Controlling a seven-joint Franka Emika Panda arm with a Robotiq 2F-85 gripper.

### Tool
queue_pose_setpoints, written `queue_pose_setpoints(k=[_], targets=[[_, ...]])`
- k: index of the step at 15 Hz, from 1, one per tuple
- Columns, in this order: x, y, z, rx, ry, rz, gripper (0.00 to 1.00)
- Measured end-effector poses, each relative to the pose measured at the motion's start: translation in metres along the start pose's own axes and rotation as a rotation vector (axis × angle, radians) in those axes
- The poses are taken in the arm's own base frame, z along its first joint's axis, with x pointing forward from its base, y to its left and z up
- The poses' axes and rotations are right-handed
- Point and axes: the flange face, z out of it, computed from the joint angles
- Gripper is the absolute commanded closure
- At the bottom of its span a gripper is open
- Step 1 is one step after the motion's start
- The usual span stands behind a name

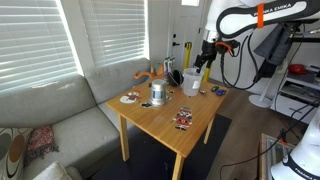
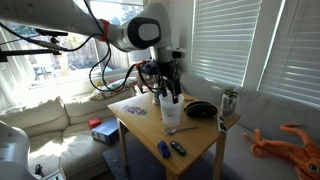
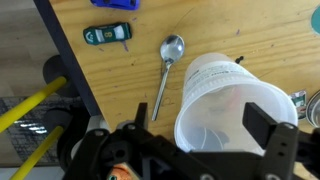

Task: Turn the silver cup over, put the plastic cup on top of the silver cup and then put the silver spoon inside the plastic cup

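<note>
The plastic cup's rim (image 1: 199, 72) (image 3: 181, 128) by the spoon handle is just below my gripper, between its open fingers, so I will lower my gripper onto it next and close there.
The translucent plastic cup (image 3: 232, 100) stands upright on the wooden table (image 3: 110, 70), seen from above in the wrist view, and shows in both exterior views (image 2: 171, 116) (image 1: 190, 82). My gripper (image 3: 202, 130) hangs right over it, open, with one finger beside the cup's wall and the other over its mouth; it also shows in both exterior views (image 2: 168, 96) (image 1: 197, 70). The silver spoon (image 3: 166, 66) lies flat next to the cup. The silver cup (image 1: 157, 95) stands apart in the table's middle and also shows in the other exterior view (image 2: 229, 100).
A blue toy car (image 3: 113, 4) and a green one (image 3: 107, 34) lie near the table edge. A dark case (image 2: 200, 110) sits beside the plastic cup. Small flat items (image 1: 183, 118) lie on the table. A sofa (image 1: 60, 125) runs along one side.
</note>
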Motion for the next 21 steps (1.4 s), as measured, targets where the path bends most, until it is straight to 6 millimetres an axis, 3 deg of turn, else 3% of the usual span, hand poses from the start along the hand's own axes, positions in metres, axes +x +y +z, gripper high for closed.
queue_pose_setpoints(k=[1,6,10,13,16,21], targets=[[-0.001,-0.001,0.006,0.008,-0.003,0.004,0.32],[0.0,-0.002,0.026,0.057,-0.002,0.033,0.68],[0.0,-0.005,0.027,0.084,-0.008,0.046,0.96],[0.001,-0.009,0.021,0.094,0.003,0.047,1.0],[0.004,-0.014,0.001,0.1,0.037,0.038,0.99],[0.009,-0.029,-0.071,0.139,0.13,0.016,0.99]])
